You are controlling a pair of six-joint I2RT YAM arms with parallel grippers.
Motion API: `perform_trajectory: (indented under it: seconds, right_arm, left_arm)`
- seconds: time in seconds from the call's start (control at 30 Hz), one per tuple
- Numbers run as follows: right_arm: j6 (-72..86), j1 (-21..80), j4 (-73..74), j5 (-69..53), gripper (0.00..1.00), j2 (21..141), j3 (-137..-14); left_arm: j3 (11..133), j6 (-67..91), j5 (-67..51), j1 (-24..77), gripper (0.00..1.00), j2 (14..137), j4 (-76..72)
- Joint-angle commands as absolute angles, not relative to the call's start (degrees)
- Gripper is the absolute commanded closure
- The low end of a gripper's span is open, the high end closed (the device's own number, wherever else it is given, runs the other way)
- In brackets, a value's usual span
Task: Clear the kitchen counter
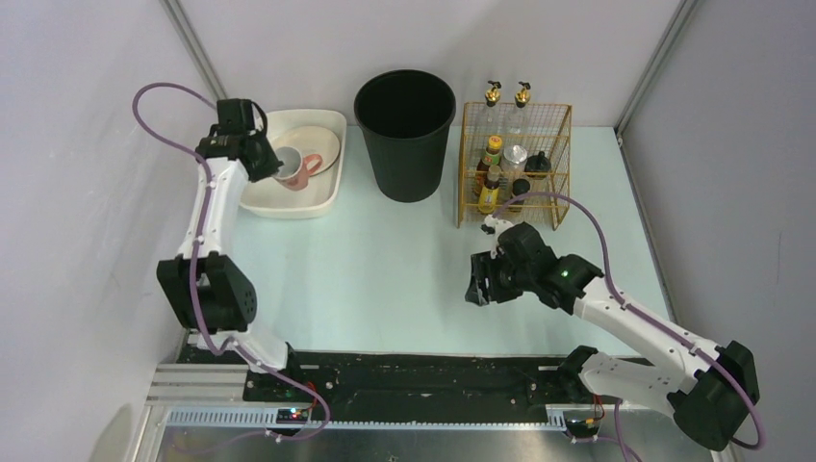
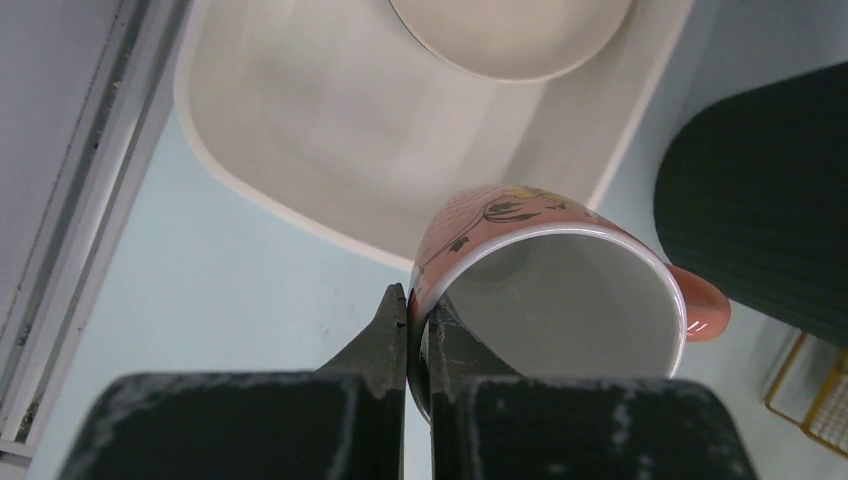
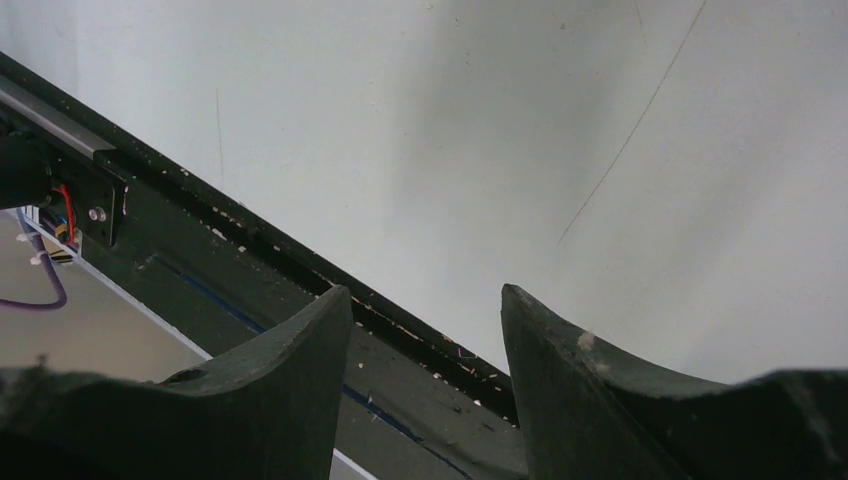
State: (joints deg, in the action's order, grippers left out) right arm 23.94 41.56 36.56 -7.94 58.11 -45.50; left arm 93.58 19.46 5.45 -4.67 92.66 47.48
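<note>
The bare tray bottom beside the cream plate (image 1: 313,144) lies open below my left gripper. My left gripper lowers toward it next and releases the mug's rim.
The kitchen counter (image 1: 385,260) is a pale mint-green tabletop. My left gripper (image 1: 272,164) is shut on the rim of a pink mug (image 1: 296,168) and holds it over the white tray (image 1: 289,205) at the back left. In the left wrist view the gripper (image 2: 418,305) pinches the wall of the mug (image 2: 560,270), one finger inside and one outside, above the near edge of the tray (image 2: 330,130). A cream plate (image 1: 313,144) lies in the tray. My right gripper (image 1: 478,289) is open and empty, well above the counter at the right middle; it also shows in the right wrist view (image 3: 425,300).
A black bin (image 1: 404,130) stands at the back centre. A yellow wire rack (image 1: 515,164) with several bottles stands at the back right. A black rail (image 1: 414,371) runs along the front edge. Grey walls close in the sides.
</note>
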Motion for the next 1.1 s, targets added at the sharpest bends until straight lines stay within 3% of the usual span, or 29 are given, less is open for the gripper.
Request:
perform_trajectory:
  seconds: [0.0, 0.43, 0.93, 1.07]
  right_arm:
    - [24.48, 42.00, 34.65, -9.09, 0.39, 59.05, -45.70]
    - [25.49, 42.35, 32.51, -10.01, 0.39, 62.02, -45.00]
    - [26.13, 42.01, 28.47, -11.81, 0.39, 66.70, -45.05]
    - [26.58, 41.84, 28.27, -11.80, 0.39, 66.65, -44.99]
  left_arm:
    - [99.88, 18.37, 6.22, -6.03, 1.00, 96.69, 43.87]
    - [105.22, 18.25, 9.43, -7.10, 1.00, 110.68, 43.85]
    - [101.93, 17.93, 8.72, -7.09, 1.00, 116.43, 42.42]
    - [99.91, 17.27, 9.54, -7.11, 0.88, 116.04, 41.91]
